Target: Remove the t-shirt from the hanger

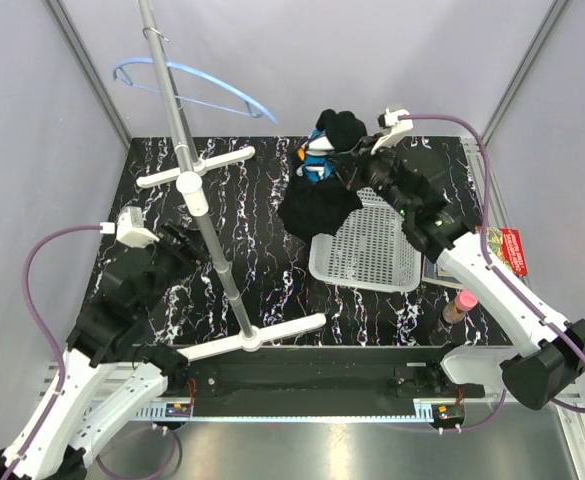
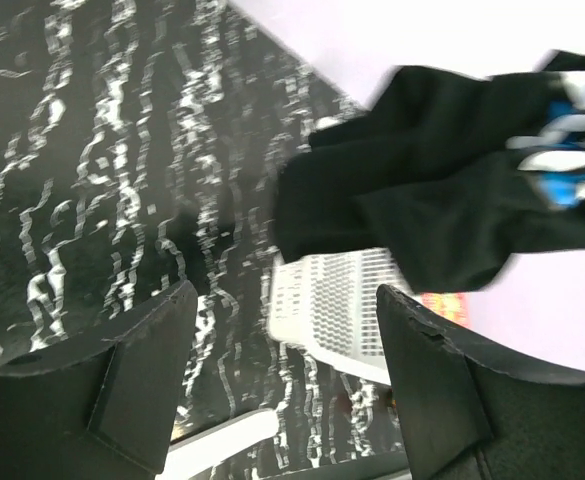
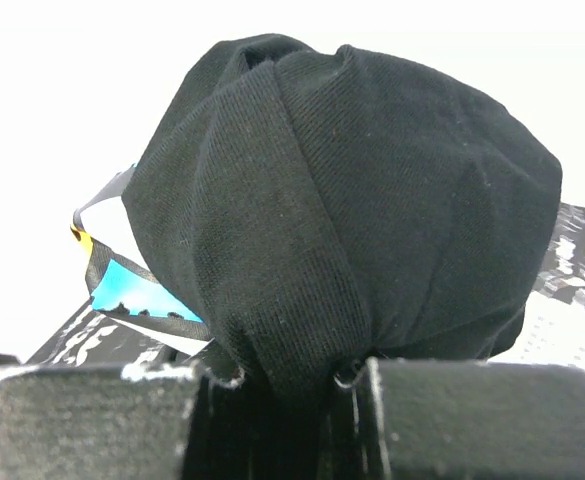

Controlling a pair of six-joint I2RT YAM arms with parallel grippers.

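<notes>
My right gripper shifts over the white basket next and lowers the t-shirt (image 1: 322, 195) inside, since the shirt hangs free of the bare hanger, partly past the basket's edge.
The black t-shirt (image 1: 322, 195) with its blue and white print hangs bunched from my right gripper (image 1: 355, 160), above the back of the table and the white basket. In the right wrist view the jaws are shut on a thick fold of the black cloth (image 3: 342, 220). The light-blue hanger (image 1: 197, 85) hangs bare on the pole stand at the back left, apart from the shirt. My left gripper (image 1: 179, 243) is open and empty, low at the left by the stand's pole. The left wrist view shows the shirt (image 2: 442, 190) ahead, past its spread fingers (image 2: 142, 380).
The white-and-grey pole stand (image 1: 200, 200) with crossbars rises at the left centre. A white perforated basket (image 1: 369, 245) lies under the shirt and shows in the left wrist view (image 2: 342, 300). A red packet (image 1: 507, 250) and a pink-capped bottle (image 1: 460, 305) sit at the right edge.
</notes>
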